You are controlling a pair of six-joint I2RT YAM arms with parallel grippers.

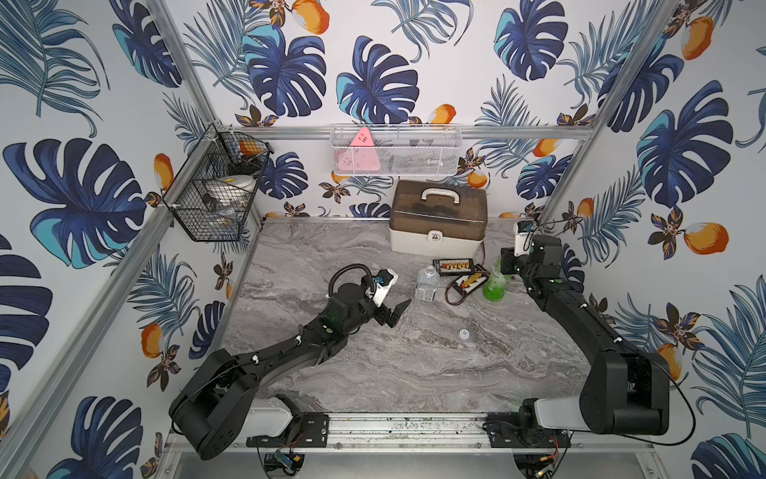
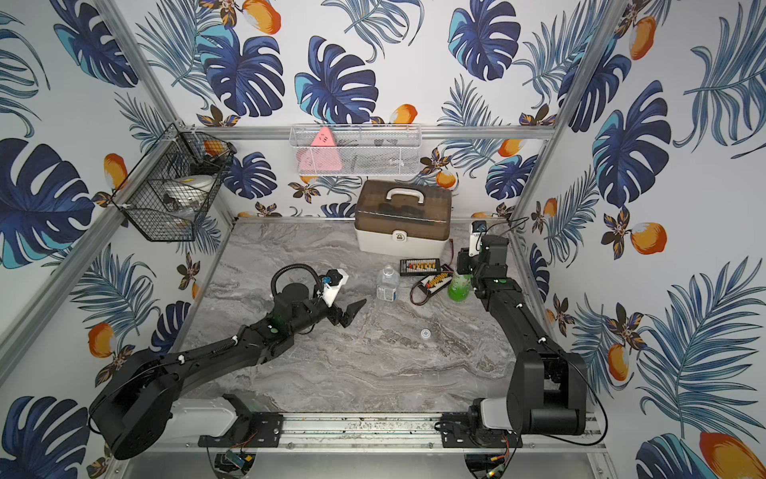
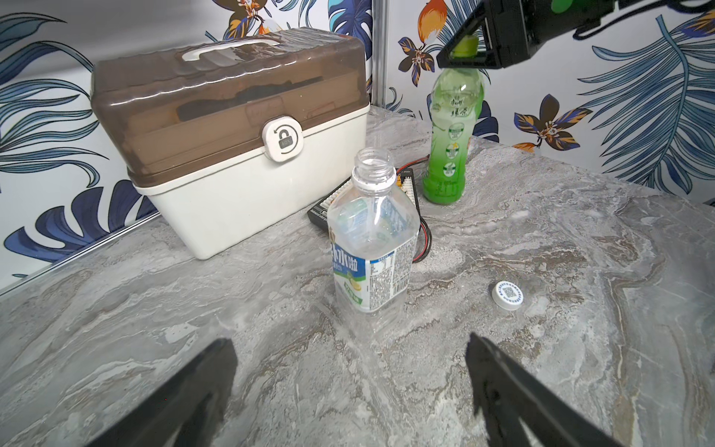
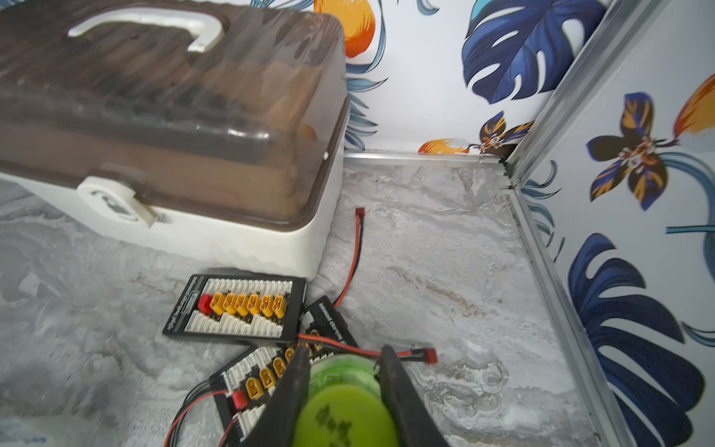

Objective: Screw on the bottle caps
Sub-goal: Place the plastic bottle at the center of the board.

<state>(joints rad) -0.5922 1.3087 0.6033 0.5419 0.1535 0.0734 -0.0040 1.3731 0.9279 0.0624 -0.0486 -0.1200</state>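
The green bottle shifts with my right gripper toward the clear bottle next, then the gripper releases the cap, since the capped neck is held between the gripper's fingers.
The tall green bottle (image 1: 495, 284) (image 3: 450, 135) stands upright at the back right of the marble table. My right gripper (image 4: 344, 350) is shut on the yellow-green cap (image 4: 344, 418), which sits on that bottle's neck. The shorter clear bottle (image 1: 427, 282) (image 3: 373, 240) stands uncapped near the middle, its mouth open. The whitish cap (image 1: 464, 333) (image 3: 507, 295) lies flat on the table, in front of and between the two bottles. My left gripper (image 1: 398, 313) (image 3: 348, 342) is open and empty, above the table at about the height of the bottle tops, a short way left of the clear bottle and pointing at it.
A brown-lidded white toolbox (image 1: 437, 220) stands behind the bottles. Two black connector boards (image 1: 454, 266) with red and black wires lie between the box and the green bottle. A black wire basket (image 1: 215, 195) and a white mesh basket (image 1: 393, 149) hang on the walls.
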